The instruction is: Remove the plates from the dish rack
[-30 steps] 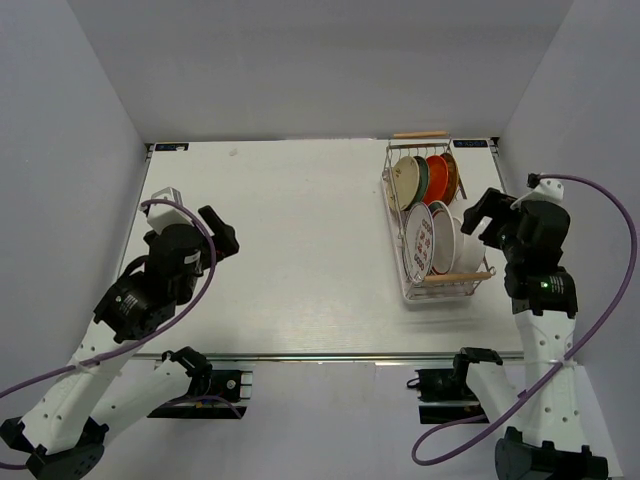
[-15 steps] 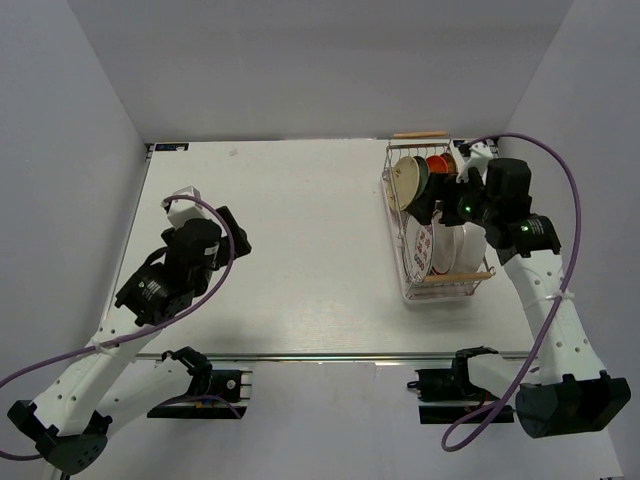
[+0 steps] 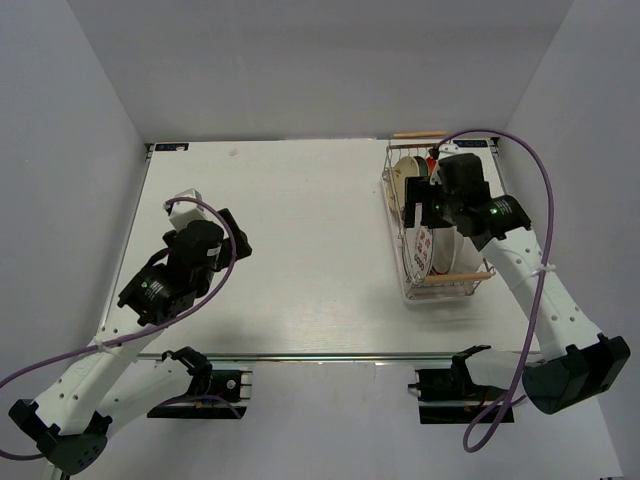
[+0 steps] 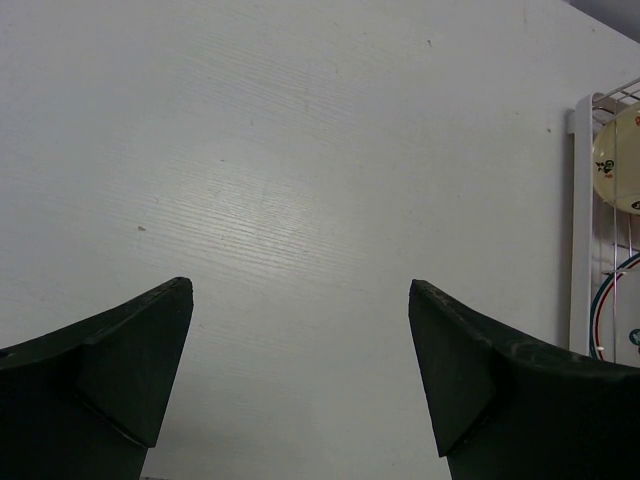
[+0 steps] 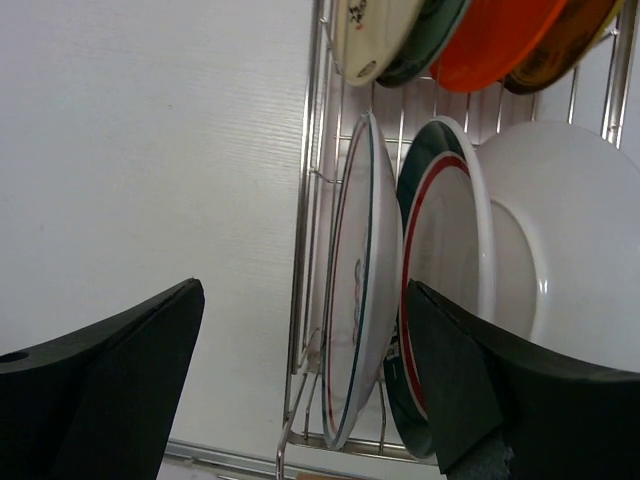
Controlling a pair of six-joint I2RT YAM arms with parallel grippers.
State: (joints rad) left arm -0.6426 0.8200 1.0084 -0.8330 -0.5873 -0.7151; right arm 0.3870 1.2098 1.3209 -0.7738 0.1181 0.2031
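Observation:
I need to lower my right gripper next so its fingers are on both sides of the green-rimmed plate's top edge below, with one fingertip in the gap, and close, because that edge is close to the next plate.
The dish rack stands at the table's right side, with a wooden handle at each end. In the right wrist view its wires hold upright plates: a green-rimmed white plate, a red-and-green-rimmed one and a plain white one in the near row. Cream, teal, red-orange and yellow-brown plates stand in the far row. My right gripper is open above the rack, its fingers either side of the green-rimmed plate's top edge, touching nothing. My left gripper is open and empty over bare table.
From the top view the right arm hides most of the far row. The rack's left rim and the cream plate show at the right edge of the left wrist view. Grey walls enclose the white table.
My right arm has swung from the rack's right side to above its plates, with the gripper pointing down. My left arm has shifted slightly forward and right.

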